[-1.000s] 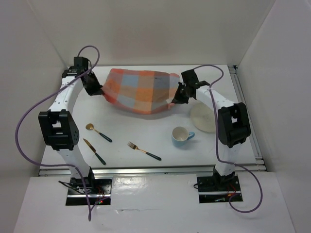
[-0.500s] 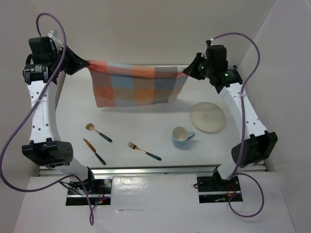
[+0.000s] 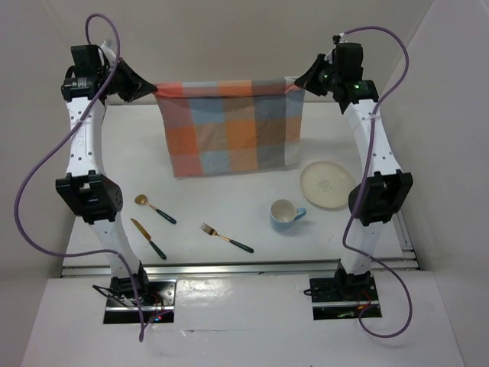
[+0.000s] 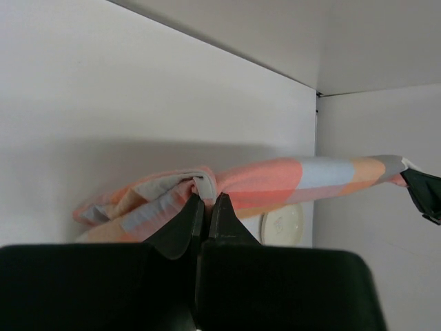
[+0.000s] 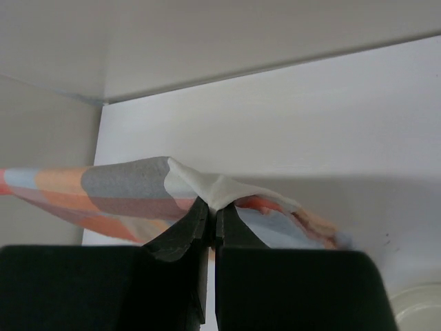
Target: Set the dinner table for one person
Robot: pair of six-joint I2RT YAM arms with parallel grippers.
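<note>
My right gripper draws back and down next to release the cloth on the tabletop beside the blue cup, as that spot lies below and farther back.
The orange-and-blue-grey checked cloth hangs stretched in the air above the far part of the white dinner table. My left gripper is shut on its left top corner. My right gripper is shut on its right top corner. Both arms are raised high. On the table lie a cream plate, a blue cup, a gold fork, a gold spoon and a gold knife. The plate also shows in the left wrist view.
White walls close in the back and both sides. An aluminium rail runs along the table's near edge and another along the right edge. Purple cables loop beside both arms.
Both arms have risen and spread apart with the cloth. It went from a slack, sagging sheet to a flat sheet hanging between the two grippers.
</note>
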